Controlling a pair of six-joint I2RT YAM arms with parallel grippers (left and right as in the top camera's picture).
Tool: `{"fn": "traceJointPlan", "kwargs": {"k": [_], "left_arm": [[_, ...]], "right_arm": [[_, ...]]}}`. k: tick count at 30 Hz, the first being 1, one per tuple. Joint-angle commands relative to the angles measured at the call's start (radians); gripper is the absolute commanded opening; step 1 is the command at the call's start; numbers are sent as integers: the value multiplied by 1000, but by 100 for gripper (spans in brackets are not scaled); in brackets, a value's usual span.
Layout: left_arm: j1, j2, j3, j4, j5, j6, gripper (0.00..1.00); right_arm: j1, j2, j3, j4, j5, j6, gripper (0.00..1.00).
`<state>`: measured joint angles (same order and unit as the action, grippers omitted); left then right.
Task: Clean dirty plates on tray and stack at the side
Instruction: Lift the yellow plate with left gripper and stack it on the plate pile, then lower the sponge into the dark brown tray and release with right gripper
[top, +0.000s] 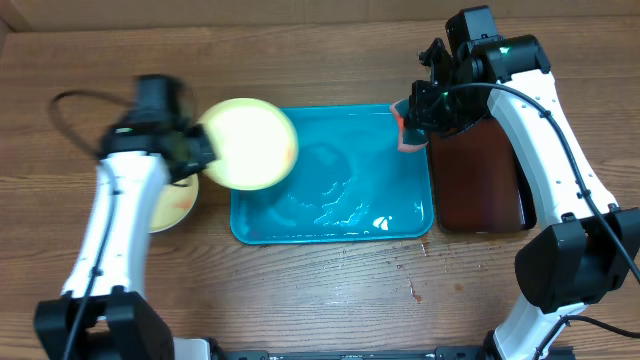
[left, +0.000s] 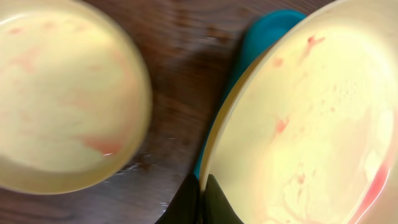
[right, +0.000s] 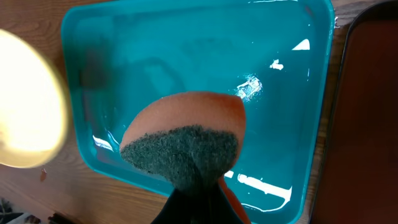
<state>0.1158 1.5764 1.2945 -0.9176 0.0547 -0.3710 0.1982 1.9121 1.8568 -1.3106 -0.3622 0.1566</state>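
The second yellowish plate (top: 172, 205) lies open for stacking. The left gripper swings away from the teal tray and down over it next, releasing the pale yellow-green plate's rim.
My left gripper (top: 200, 150) is shut on the rim of a pale yellow-green plate (top: 247, 143) and holds it tilted over the left edge of the teal tray (top: 400, 215). In the left wrist view the held plate (left: 311, 124) shows faint red smears, with my gripper (left: 202, 202) pinching its edge. A second yellowish plate (top: 172, 205) lies on the table left of the tray, faintly smeared (left: 62, 93). My right gripper (top: 412, 120) is shut on an orange sponge (right: 186, 130) with a dark green scouring face, above the tray's (right: 186, 50) right end.
A dark reddish tray (top: 478, 175) with a black rim sits right of the teal tray, under my right arm. Water glistens on the teal tray's floor (top: 340, 200). Bare wooden table lies in front of both trays.
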Motion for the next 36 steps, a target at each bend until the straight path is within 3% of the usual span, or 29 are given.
{"fn": "traceJointPlan", "kwargs": {"k": [1,5,11,16,21,28,36], "left_arm": [[181,-26,-3,-21,104,61,4],[351,-26,-11,-20,103,61,4],[463,-26,-83,35,66,58,4],[494,-22,-191,157,-66,0,4],[505,2,-259,256,-74,-4,4],[500,71,-265,268,-72,-3,5],[498,98,-259,265,74,93,49]], "right_arm": [[3,-18,9,-3,-6,-8,4],[3,-18,9,-4,-6,-8,4],[3,-18,9,-4,-6,-8,4],[3,-18,9,-4,-6,-8,4],[3,-18,9,-6,-6,-8,4],[3,-18,9,-5,-6,-8,4],[3,-18,9,-5,-6,-8,4]]}}
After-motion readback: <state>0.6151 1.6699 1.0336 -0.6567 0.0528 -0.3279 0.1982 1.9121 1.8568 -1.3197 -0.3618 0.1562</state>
